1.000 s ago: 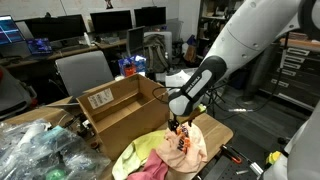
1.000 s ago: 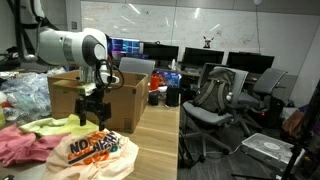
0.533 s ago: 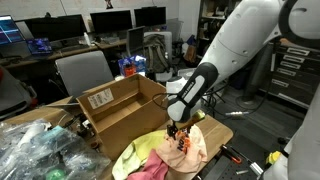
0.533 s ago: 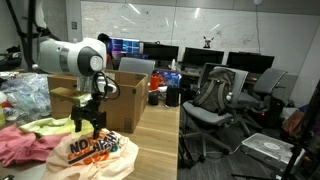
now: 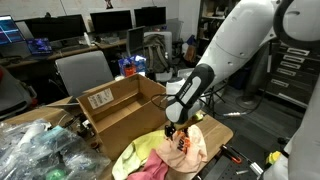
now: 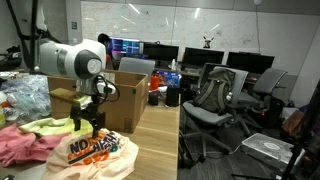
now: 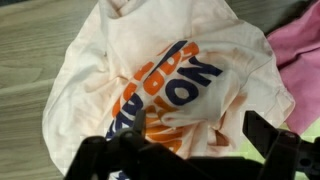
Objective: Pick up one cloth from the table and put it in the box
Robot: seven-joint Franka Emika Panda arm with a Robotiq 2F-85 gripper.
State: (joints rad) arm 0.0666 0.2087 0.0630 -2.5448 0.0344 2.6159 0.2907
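The wrinkled cream cloth [image 5: 181, 142] [image 7: 209, 137] still lies below my gripper's open fingers, so my gripper lowers a little onto it next and closes.
A cream cloth with orange and blue print [image 7: 170, 70] lies on the wooden table, also in both exterior views [image 5: 187, 146] [image 6: 97, 150]. A pink cloth [image 7: 300, 45] and a yellow-green cloth [image 5: 140, 152] lie beside it. My gripper [image 7: 198, 135] is open, its fingers [image 7: 272, 135] standing either side of a raised fold of the cream cloth, low over it. In both exterior views the gripper [image 5: 175, 130] [image 6: 88, 122] hangs just above the pile. The open cardboard box [image 5: 118, 108] [image 6: 110, 92] stands on the table beside the pile.
A heap of clear plastic bags [image 5: 40, 150] lies next to the box. Office chairs [image 5: 82, 72] [image 6: 215, 100] and desks with monitors [image 5: 110, 20] surround the table. The table edge [image 5: 225, 130] is close to the cloths.
The gripper has lowered toward the cream cloth over the last second; the cloths and the box have not moved.
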